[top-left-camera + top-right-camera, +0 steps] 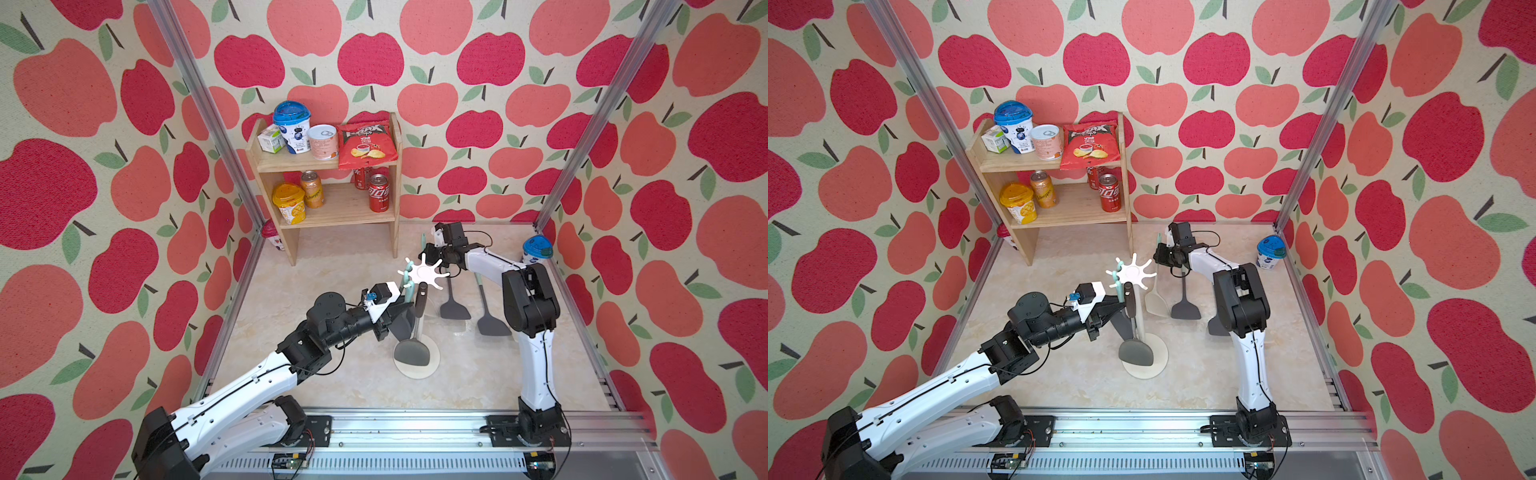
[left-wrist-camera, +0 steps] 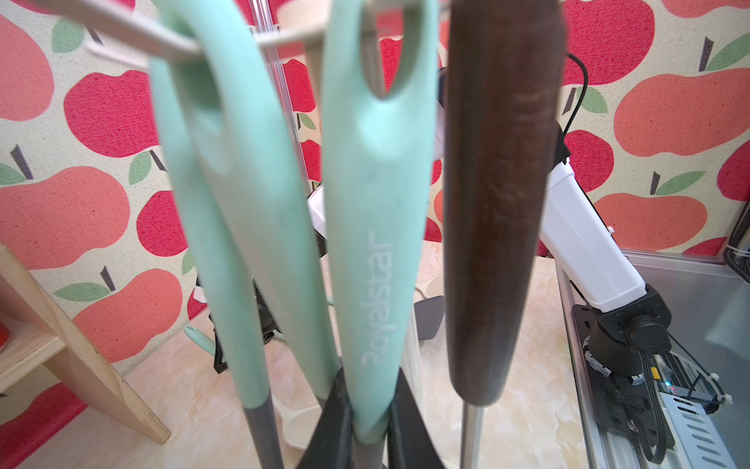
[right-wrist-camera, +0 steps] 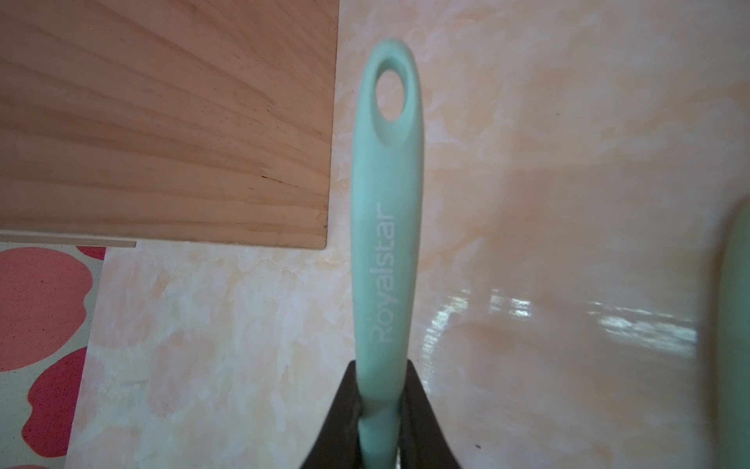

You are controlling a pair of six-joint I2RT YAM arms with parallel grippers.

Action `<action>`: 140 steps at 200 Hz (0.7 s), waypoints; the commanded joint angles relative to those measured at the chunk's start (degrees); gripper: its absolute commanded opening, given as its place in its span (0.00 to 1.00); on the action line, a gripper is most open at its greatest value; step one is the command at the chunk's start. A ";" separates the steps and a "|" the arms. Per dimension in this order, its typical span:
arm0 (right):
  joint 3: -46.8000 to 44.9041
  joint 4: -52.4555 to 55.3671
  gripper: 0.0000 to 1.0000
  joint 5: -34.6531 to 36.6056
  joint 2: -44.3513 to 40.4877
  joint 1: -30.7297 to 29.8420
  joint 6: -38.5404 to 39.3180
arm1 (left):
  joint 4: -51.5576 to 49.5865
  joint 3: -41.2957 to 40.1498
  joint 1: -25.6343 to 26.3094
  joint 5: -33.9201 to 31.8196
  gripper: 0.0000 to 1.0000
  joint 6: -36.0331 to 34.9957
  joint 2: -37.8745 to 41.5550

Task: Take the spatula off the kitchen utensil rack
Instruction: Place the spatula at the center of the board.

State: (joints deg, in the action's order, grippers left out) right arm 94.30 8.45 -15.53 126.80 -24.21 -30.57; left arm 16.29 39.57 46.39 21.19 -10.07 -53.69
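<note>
The mint-handled spatula goes down onto the clear tabletop between shelf and dark spatula (image 1: pixel 1158 278) (image 3: pixel 464 223) next. My right gripper then releases it, because the handle's loop is off the rack.
The kitchen utensil rack (image 1: pixel 424 272) (image 1: pixel 1133 272) stands mid-floor, white, with a star-shaped top and a round base (image 1: pixel 428 368). My left gripper (image 1: pixel 409 309) (image 2: pixel 369 406) is shut on the mint handle of a spatula (image 2: pixel 377 227) whose loop still sits over a rack prong. A second mint handle (image 2: pixel 227 182) and a dark wooden handle (image 2: pixel 499 203) hang beside it. My right gripper (image 1: pixel 432 253) (image 3: pixel 379 406) is shut on another mint-handled spatula (image 3: pixel 385 203). That one is clear of the rack, behind and to the right of it, next to the wooden shelf's side.
A wooden two-tier shelf (image 1: pixel 345 203) with cans, cups and a chip bag stands at the back left. A blue-lidded cup (image 1: pixel 536 249) sits at the right wall. A dark spatula (image 1: pixel 492 324) lies by the right arm, and a cream one (image 1: pixel 1156 305) is right of the rack pole.
</note>
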 commanded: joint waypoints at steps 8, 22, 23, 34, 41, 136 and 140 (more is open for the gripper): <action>1.67 0.95 0.00 2.01 2.25 0.41 0.17 | -6.98 -1.10 -0.40 -2.42 0.00 -0.73 -2.07; 1.76 1.03 0.00 2.80 2.60 0.40 -0.26 | -6.98 -0.90 -0.46 -2.26 0.00 -0.74 -2.29; 1.76 1.00 0.00 2.84 2.63 0.39 -0.27 | -6.98 -0.90 -0.49 -2.19 0.00 -0.70 -2.34; 1.76 0.96 0.00 3.30 2.94 0.39 -0.62 | -6.98 -0.73 -0.46 -2.12 0.00 -0.80 -2.56; 1.85 1.04 0.01 3.72 3.18 0.43 -0.89 | -6.99 -0.64 -0.51 -2.08 0.00 -0.82 -2.64; 1.87 1.67 0.08 6.74 4.33 0.41 -1.32 | -7.07 -1.05 -0.51 -2.03 0.00 -0.26 -2.24; 1.85 1.73 0.09 6.78 4.33 0.41 -1.42 | -7.09 -1.07 -0.51 -2.11 0.00 -0.14 -2.19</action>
State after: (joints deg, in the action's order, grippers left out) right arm 95.35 8.62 -11.38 129.56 -24.23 -32.93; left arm 17.10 39.90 46.39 21.23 -10.07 -54.74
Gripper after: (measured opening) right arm 0.171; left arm 0.160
